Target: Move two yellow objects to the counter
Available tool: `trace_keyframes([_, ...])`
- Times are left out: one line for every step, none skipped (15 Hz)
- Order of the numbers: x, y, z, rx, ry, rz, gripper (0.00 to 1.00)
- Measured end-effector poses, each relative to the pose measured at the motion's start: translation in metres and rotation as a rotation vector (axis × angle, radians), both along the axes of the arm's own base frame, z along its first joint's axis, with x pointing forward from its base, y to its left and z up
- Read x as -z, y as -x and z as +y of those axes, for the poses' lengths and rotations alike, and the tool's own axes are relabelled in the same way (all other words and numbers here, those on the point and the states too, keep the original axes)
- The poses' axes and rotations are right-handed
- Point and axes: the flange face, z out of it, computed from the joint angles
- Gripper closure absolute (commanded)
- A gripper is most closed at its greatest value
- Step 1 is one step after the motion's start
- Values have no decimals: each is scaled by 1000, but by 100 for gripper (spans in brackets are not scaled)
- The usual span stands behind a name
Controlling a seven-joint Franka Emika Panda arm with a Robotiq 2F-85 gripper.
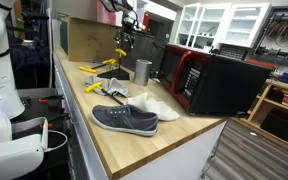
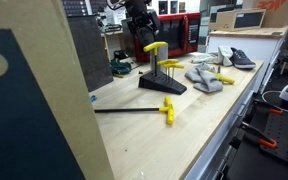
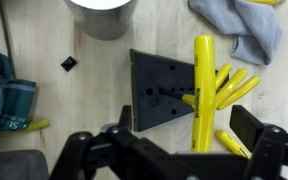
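Observation:
Next, the gripper moves down and a little to the right in the wrist view, around the tallest yellow handle [image 3: 203, 105], since the handle sits nearer one open finger.
Several yellow T-handle tools [image 3: 202, 90] stand in a black holder [image 3: 159, 95] on the wooden counter [image 1: 184, 135]; the holder also shows in both exterior views [image 2: 162, 86] [image 1: 112, 70]. One yellow-handled tool [image 2: 168, 110] lies flat on the counter in front of the holder. Another yellow piece [image 1: 92, 87] lies near the sneaker. A small yellow piece [image 3: 230, 143] lies beside the holder. My gripper [image 3: 169, 150] is open and empty, hovering above the holder and its yellow handles [image 2: 139, 25] [image 1: 127, 35].
A steel cup [image 1: 142, 70] stands beside the holder. A grey sneaker [image 1: 124, 119] and a pale cloth [image 1: 156, 106] lie toward the counter's near end. A dark red-and-black microwave [image 1: 214, 80] stands by the counter. A teal object [image 3: 4, 100] lies at the wrist view's left edge.

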Motion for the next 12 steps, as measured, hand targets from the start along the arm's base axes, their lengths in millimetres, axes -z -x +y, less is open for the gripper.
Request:
trace_keyframes([-5,2,-1,0,-2,-11,0])
trace_keyframes([-8,4,-2,1,-4,-20,0])
trace_keyframes([-11,7,-3,3,-3,-26,0])
trace_keyframes([-12,10,-5,12,-2,-34,0])
trace_keyframes([-11,13,-7,19,-1,-41,0])
trace_keyframes([-8,17,-8,31,-1,-50,0])
trace_keyframes([-4,20,-8,46,-1,-66,0])
trace_keyframes([0,23,-9,61,-1,-86,0])
trace_keyframes([6,25,-10,83,-3,-109,0])
trace_keyframes([10,27,-10,85,-2,-107,0])
trace_keyframes([11,27,-9,84,-2,-106,0])
trace_keyframes([11,27,-9,84,-2,-106,0])
